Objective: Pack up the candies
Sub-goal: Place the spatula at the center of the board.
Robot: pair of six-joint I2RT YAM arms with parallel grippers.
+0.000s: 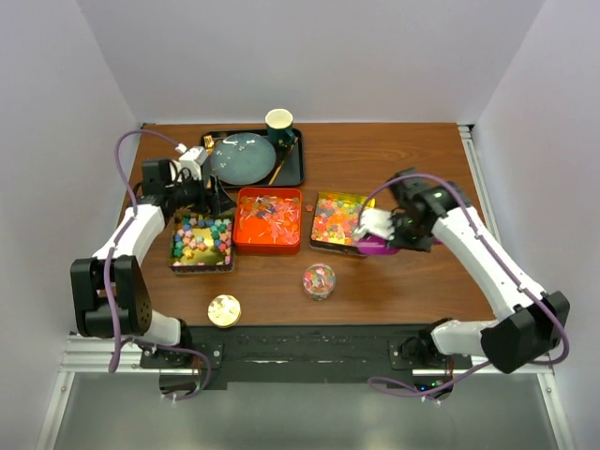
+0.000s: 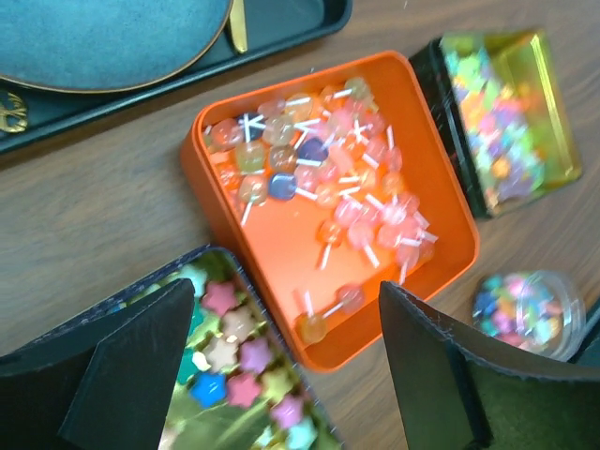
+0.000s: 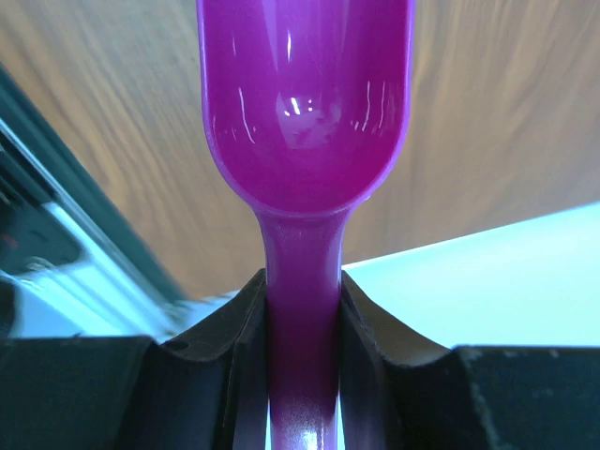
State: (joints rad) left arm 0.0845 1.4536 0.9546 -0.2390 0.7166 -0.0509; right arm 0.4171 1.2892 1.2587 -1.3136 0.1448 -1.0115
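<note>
The bare wood away from the tins is below my right gripper and to its right in the top view. I will move there, go down and let go of the empty scoop.
Candies lie in three tins. Pastel star-shaped sweets [image 1: 201,239] fill the left tin, also seen in the left wrist view [image 2: 225,356]. White-stick wrapped pieces [image 1: 272,214] lie in the orange tin [image 2: 441,272]. Bright multicoloured candies [image 1: 333,221] fill most of the gold tin [image 2: 534,94]. A small clear jar [image 1: 320,279] holds some candies and also shows in the left wrist view [image 2: 525,309]. My left gripper [image 1: 214,200] hangs open and empty [image 2: 291,375] over the gap between the left and orange tins. My right gripper [image 1: 382,236] is shut [image 3: 302,300] on the handle of the purple scoop [image 3: 305,103], whose bowl looks empty, just right of the gold tin.
A round gold lid [image 1: 224,310] lies near the front edge, left of the jar. A black tray [image 1: 292,171] at the back holds a blue plate [image 1: 242,157] and a green cup [image 1: 279,124]. Bare wood lies right of the scoop.
</note>
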